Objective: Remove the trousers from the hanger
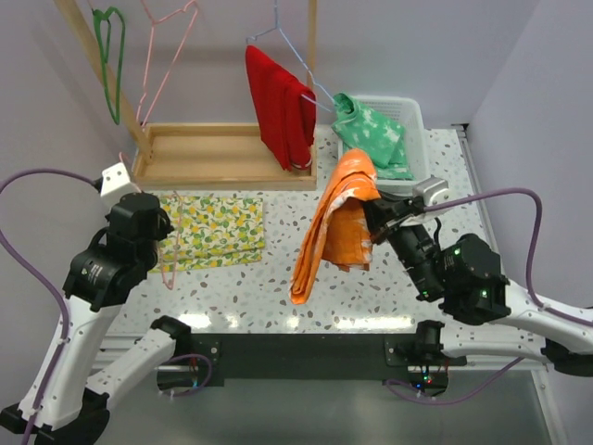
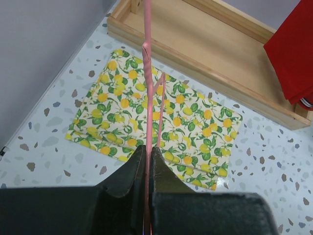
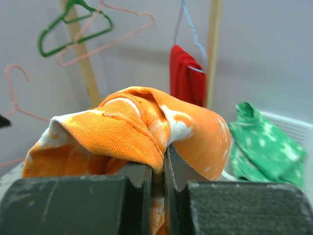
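Observation:
My right gripper should next turn outward and carry the orange patterned trousers (image 1: 335, 227) over the white basket to release them, because the green patterned trousers already lie there.
My right gripper (image 1: 374, 209) is shut on the orange patterned trousers (image 1: 335, 227) and holds them up off the table; the right wrist view shows the cloth (image 3: 122, 127) bunched over the closed gripper (image 3: 164, 156). My left gripper (image 1: 165, 232) is shut on a bare pink wire hanger (image 2: 146, 73), which runs out between the fingertips (image 2: 137, 161). The red trousers (image 1: 278, 107) hang on a pale blue hanger (image 1: 289, 44) at the back. The green patterned trousers (image 1: 375, 137) lie in the white basket (image 1: 414, 113).
A wooden rack with a tray base (image 1: 213, 156) stands at the back left. A green hanger (image 1: 111, 56) and another pink hanger (image 1: 171, 46) hang from it. A flat yellow lemon-print cloth (image 1: 215, 228) lies on the table under my left gripper.

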You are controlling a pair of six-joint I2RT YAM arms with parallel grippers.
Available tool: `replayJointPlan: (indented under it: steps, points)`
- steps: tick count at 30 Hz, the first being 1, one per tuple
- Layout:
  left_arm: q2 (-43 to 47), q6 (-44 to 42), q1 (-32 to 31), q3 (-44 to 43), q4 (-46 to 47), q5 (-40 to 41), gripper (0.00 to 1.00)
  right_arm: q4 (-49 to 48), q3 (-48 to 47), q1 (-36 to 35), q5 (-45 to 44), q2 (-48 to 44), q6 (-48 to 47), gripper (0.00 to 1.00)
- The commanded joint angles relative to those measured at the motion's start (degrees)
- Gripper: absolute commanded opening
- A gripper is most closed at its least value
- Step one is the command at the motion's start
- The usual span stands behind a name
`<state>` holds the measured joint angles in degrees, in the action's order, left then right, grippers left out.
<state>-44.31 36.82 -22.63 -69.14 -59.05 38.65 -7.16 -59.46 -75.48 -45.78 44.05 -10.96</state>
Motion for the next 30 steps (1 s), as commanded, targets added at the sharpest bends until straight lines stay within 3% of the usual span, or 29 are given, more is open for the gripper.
replayJointPlan:
  steps: [1, 6, 13, 15, 21, 26, 30]
  points:
    - [-0.77, -1.75, -0.13, -3.19, 4.73, -1.29, 0.00, -4.00, 0.22, -0.28, -8.97, -2.22, -3.09, 0.00]
    - [-1.74, -3.33, -0.13, -4.50, 6.40, -2.88, 0.00, -11.46, 1.27, -0.37, -16.43, 1.55, -11.69, 0.00]
    - [-4.20, -7.11, -0.13, -7.58, 10.78, -6.66, 0.00, -37.98, 3.57, 3.14, -25.83, 10.95, -27.62, 0.00]
    - [-5.16, -8.25, -0.13, -8.46, 11.76, -7.01, 0.00, -37.93, 2.16, 7.69, -27.51, 13.50, -24.66, 0.00]
    - [-8.06, -10.80, -0.13, -10.13, 15.89, -7.98, 0.00, -23.62, -1.09, 20.95, -26.39, 15.97, -10.76, 0.00]
    - [-10.61, -12.12, -0.13, -10.92, 19.84, -7.01, 0.00, -22.20, -4.43, 29.15, -19.19, 23.16, -13.03, 0.00]
    - [-12.81, -12.82, -0.13, -11.45, 23.18, -7.19, 0.00, -21.32, -9.52, 37.40, -14.00, 32.48, -8.58, 0.00]
